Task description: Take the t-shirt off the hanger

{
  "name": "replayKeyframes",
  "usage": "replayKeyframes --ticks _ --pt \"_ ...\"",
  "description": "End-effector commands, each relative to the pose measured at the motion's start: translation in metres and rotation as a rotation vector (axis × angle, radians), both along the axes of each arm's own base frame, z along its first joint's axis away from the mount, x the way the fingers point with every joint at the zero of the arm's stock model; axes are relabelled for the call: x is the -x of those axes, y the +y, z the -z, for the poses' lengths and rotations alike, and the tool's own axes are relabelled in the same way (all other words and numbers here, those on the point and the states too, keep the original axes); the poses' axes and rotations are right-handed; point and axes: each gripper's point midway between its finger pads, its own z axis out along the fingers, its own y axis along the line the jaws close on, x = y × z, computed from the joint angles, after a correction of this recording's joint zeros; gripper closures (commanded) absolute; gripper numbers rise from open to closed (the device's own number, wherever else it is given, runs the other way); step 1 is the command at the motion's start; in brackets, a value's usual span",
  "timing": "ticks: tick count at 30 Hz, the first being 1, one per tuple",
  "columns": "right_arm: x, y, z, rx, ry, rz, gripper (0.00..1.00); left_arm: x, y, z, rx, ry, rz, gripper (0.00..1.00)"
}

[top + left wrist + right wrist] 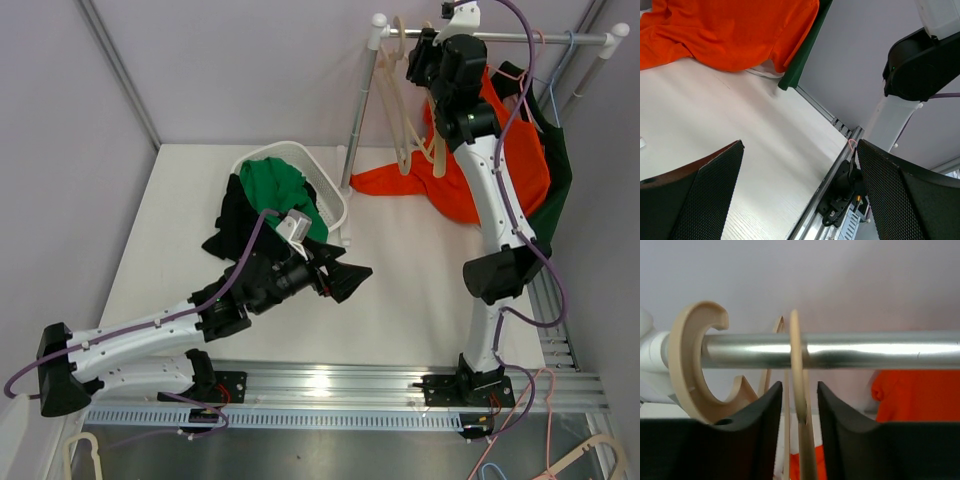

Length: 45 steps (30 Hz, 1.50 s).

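Next, my right gripper moves off the beige hanger's hook and along the bar onto the stem of the pink hanger's hook. The orange t-shirt hangs from the pink hanger.
The orange t-shirt droops from the rail down onto the table at the back right, and shows too in the left wrist view. My right gripper is up at the rail. In its wrist view the thin beige hanger hook hangs over the rail between the jaws of that gripper, which are open with a small gap on each side. My left gripper hovers wide open over the middle of the table, with nothing between its fingers.
A white basket holds a green garment, and a black one spills over its left side. More beige hangers hang at the rail's left end. A dark green garment hangs behind the orange shirt.
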Motion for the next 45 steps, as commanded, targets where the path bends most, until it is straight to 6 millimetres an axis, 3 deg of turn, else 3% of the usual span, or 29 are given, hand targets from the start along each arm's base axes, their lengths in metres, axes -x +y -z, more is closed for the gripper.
replayKeyframes --ticks 1,2,4,5,9,11,12,13,15,17,18,20,26,32,40,43,44,45 --pt "0.027 -0.019 -0.02 -0.007 -0.013 0.073 0.59 0.001 0.003 -0.009 0.01 -0.034 -0.004 0.01" --pt "0.043 -0.029 -0.035 -0.017 -0.035 0.099 0.53 0.002 0.004 -0.007 0.003 -0.035 -0.004 0.01" --pt "0.053 -0.054 -0.03 -0.015 -0.011 0.192 0.44 0.002 0.008 -0.008 -0.002 -0.038 -0.011 0.01" --pt "0.068 -0.066 -0.038 -0.02 -0.012 0.22 0.43 0.001 0.01 -0.008 -0.007 -0.042 -0.019 0.01" --pt "0.098 -0.108 -0.042 -0.026 0.015 0.315 0.41 0.002 0.018 -0.012 -0.005 -0.057 -0.031 0.0" --pt "0.104 -0.132 -0.033 -0.028 0.039 0.365 0.32 0.004 0.021 -0.013 -0.01 -0.065 -0.027 0.01" --pt "0.114 -0.142 -0.039 -0.043 0.025 0.382 0.29 0.004 0.021 -0.012 -0.016 -0.065 -0.025 0.01" --pt "0.116 -0.165 -0.036 -0.05 0.034 0.426 0.3 0.005 0.021 -0.011 -0.021 -0.065 -0.022 0.01" --pt "0.112 -0.178 -0.028 -0.09 0.066 0.4 0.3 0.006 0.021 -0.008 -0.034 -0.066 -0.013 0.0" --pt "0.108 -0.217 -0.015 -0.126 0.113 0.429 0.3 0.007 0.022 -0.007 -0.039 -0.067 -0.008 0.0" --pt "0.105 -0.215 -0.023 -0.139 0.103 0.378 0.3 0.007 0.022 -0.007 -0.039 -0.065 -0.009 0.0" --pt "0.087 -0.227 0.0 -0.14 0.172 0.379 0.29 0.007 0.022 -0.005 -0.047 -0.064 -0.008 0.0" --pt "0.046 -0.221 0.02 -0.169 0.214 0.255 0.3 0.005 0.022 -0.003 -0.066 -0.072 -0.018 0.0" --pt "0.021 -0.225 0.035 -0.169 0.207 0.232 0.3 0.005 0.023 -0.002 -0.082 -0.085 -0.015 0.0" --pt "-0.002 -0.233 0.048 -0.151 0.181 0.233 0.3 0.015 0.02 -0.017 -0.044 -0.1 0.044 0.0" --pt "-0.012 -0.229 0.042 -0.142 0.142 0.197 0.39 0.014 0.018 -0.022 -0.024 -0.106 0.051 0.01" --pt "-0.014 -0.228 0.04 -0.14 0.129 0.186 0.54 0.016 0.014 -0.025 -0.006 -0.105 0.075 0.0" --pt "-0.016 -0.225 0.04 -0.143 0.128 0.172 0.63 0.021 0.011 -0.044 0.063 -0.122 0.112 0.01"
